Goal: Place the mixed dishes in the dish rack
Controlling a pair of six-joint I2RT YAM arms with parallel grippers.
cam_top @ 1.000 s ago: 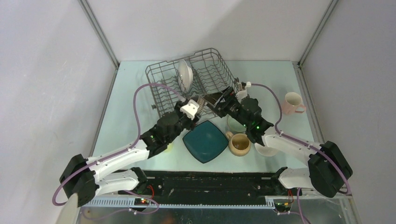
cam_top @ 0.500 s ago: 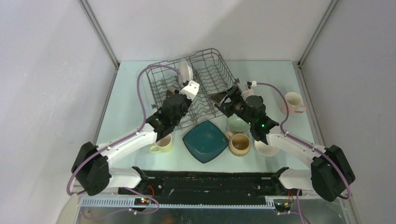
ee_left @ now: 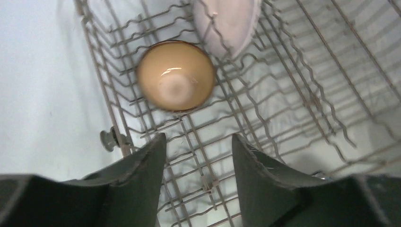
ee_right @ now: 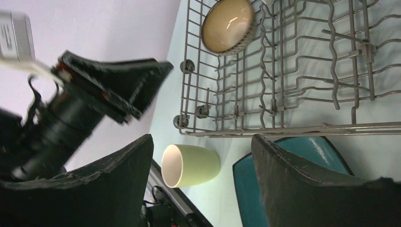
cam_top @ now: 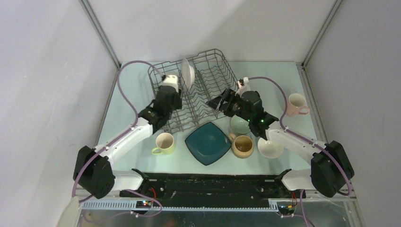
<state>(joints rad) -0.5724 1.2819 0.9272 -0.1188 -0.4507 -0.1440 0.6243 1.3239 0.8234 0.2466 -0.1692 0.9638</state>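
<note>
I need to turn and lower my left gripper into the rack next, to the brown bowl's rim by the rack's middle (ee_left: 211, 84).
The grey wire dish rack (cam_top: 208, 80) stands at the back. A white round plate (cam_top: 187, 74) stands upright in it, and a brown bowl (ee_left: 176, 82) lies in its left section. My left gripper (cam_top: 169, 86) hovers over that section, open and empty, with the bowl just ahead of its fingertips in the left wrist view. My right gripper (cam_top: 215, 101) is open and empty at the rack's front right edge. On the table lie the dark teal square plate (cam_top: 208, 142), yellow mug (cam_top: 164, 143), tan mug (cam_top: 242, 146), pale green bowl (cam_top: 240, 125), white bowl (cam_top: 270, 148) and pink mug (cam_top: 297, 105).
The right wrist view looks along the rack's front rail (ee_right: 283, 128) to the yellow mug (ee_right: 191, 165) on its side in that view, the teal plate's corner (ee_right: 288, 175) and my left arm (ee_right: 90, 101). Grey walls close in the table on three sides.
My left arm has swung from the rack's front edge back and left over its left section, uncovering the yellow mug. My right gripper has shifted slightly toward the rack.
</note>
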